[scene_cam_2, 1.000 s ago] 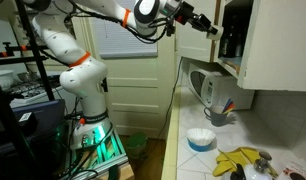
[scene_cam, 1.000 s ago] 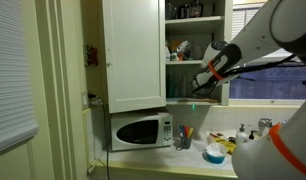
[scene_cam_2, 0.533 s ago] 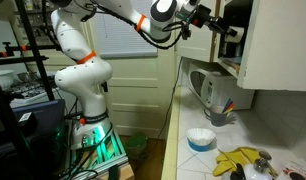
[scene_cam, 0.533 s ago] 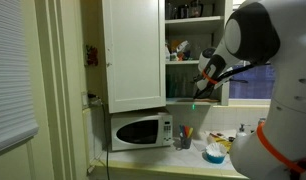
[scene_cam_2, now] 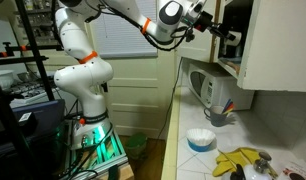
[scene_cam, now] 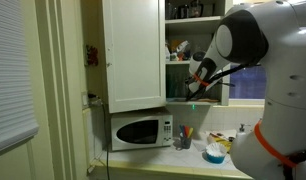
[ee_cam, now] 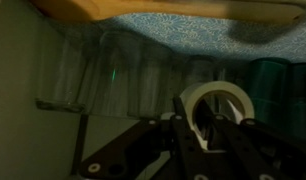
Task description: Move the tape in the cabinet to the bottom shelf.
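Observation:
My gripper should next lower to the open part of the bottom shelf between the glasses and the wooden utensil and let go of the tape [ee_cam: 219, 102] there.
The white cabinet [scene_cam: 133, 55] stands open above the counter; it also shows in an exterior view [scene_cam_2: 278, 45]. My gripper [scene_cam: 197, 84] reaches into its lower compartment, just above the bottom shelf [scene_cam: 183, 101], and shows at the cabinet mouth in an exterior view [scene_cam_2: 226, 33]. In the wrist view my gripper [ee_cam: 205, 128] is shut on a whitish roll of tape [ee_cam: 219, 102], one finger inside the ring and one outside it. The tape stands upright in the jaws. I cannot tell whether it touches the shelf.
Clear glasses [ee_cam: 78, 75] and a dark green glass [ee_cam: 278, 78] stand at the back, under an upper shelf [ee_cam: 163, 22]. A white microwave [scene_cam: 139, 131] sits below the cabinet. A cup of utensils [scene_cam: 183, 136], a bowl [scene_cam_2: 200, 138] and yellow gloves [scene_cam_2: 238, 160] are on the counter.
The arm has swung closer to the cabinet and fills more of an exterior view. The gripper has shifted slightly left and lower inside the cabinet, still holding the tape.

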